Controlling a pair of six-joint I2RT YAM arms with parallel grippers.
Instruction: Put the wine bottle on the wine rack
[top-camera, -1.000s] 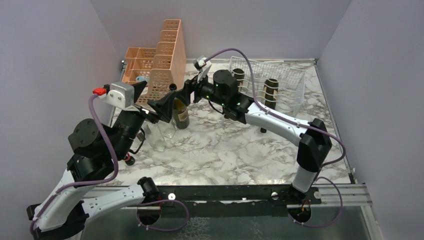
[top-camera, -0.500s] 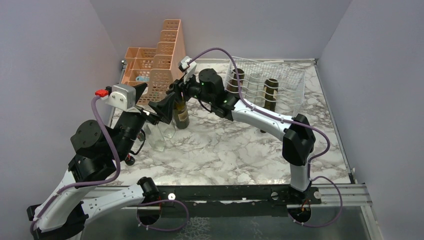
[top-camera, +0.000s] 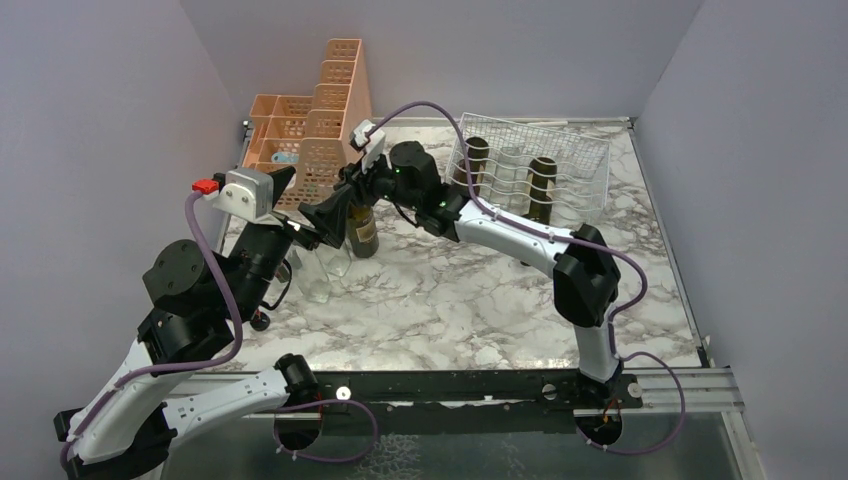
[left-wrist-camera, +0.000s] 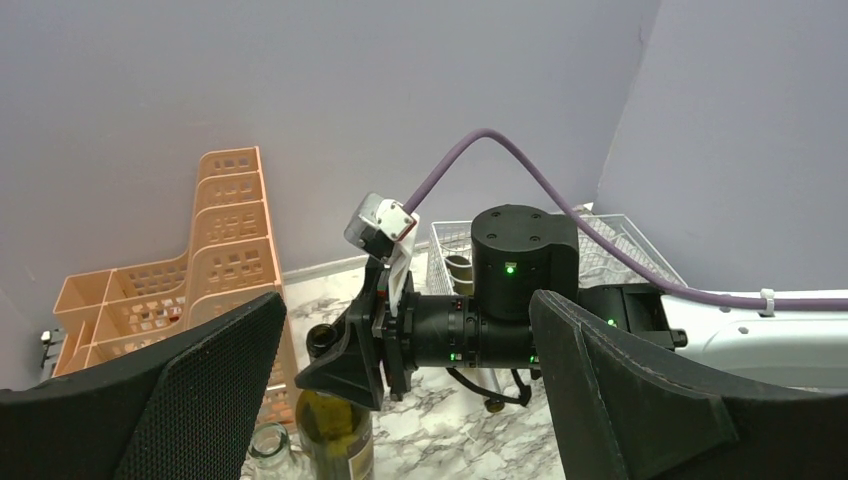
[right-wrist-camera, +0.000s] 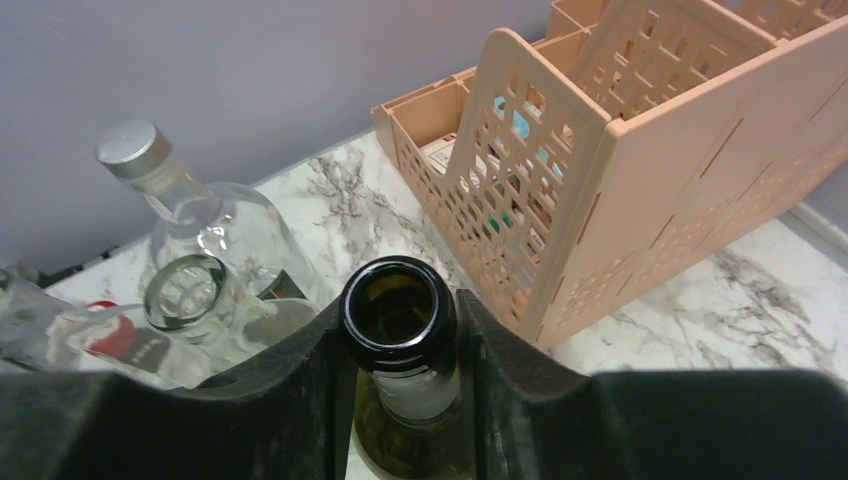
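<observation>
The bottle's neck has clear marble back and to its right in the top view, so I will lift my right gripper next, carry the neck over that space and then release it.
The wine bottle (top-camera: 363, 232), dark green with a label, stands upright on the marble table beside the peach organizer. My right gripper (top-camera: 345, 200) reaches in from the right and is shut on its neck. In the right wrist view both black fingers (right-wrist-camera: 300, 400) press the neck just under the open mouth of the wine bottle (right-wrist-camera: 405, 400). The wine rack (top-camera: 590, 170), a silvery wire basket, sits at the back right with dark bottles lying in it. My left gripper (top-camera: 300, 205) hovers open just left of the bottle, holding nothing; its fingers (left-wrist-camera: 140, 400) stand wide apart.
Clear glass bottles (top-camera: 315, 275) stand right next to the wine bottle; one is capped (right-wrist-camera: 135, 150), one has an open mouth (right-wrist-camera: 185, 290). The peach perforated organizer (top-camera: 320, 120) rises close behind. Grey walls enclose the table.
My right arm has shifted slightly left and down at the wine bottle, and its jaws have closed around the neck. The left arm has stayed still.
</observation>
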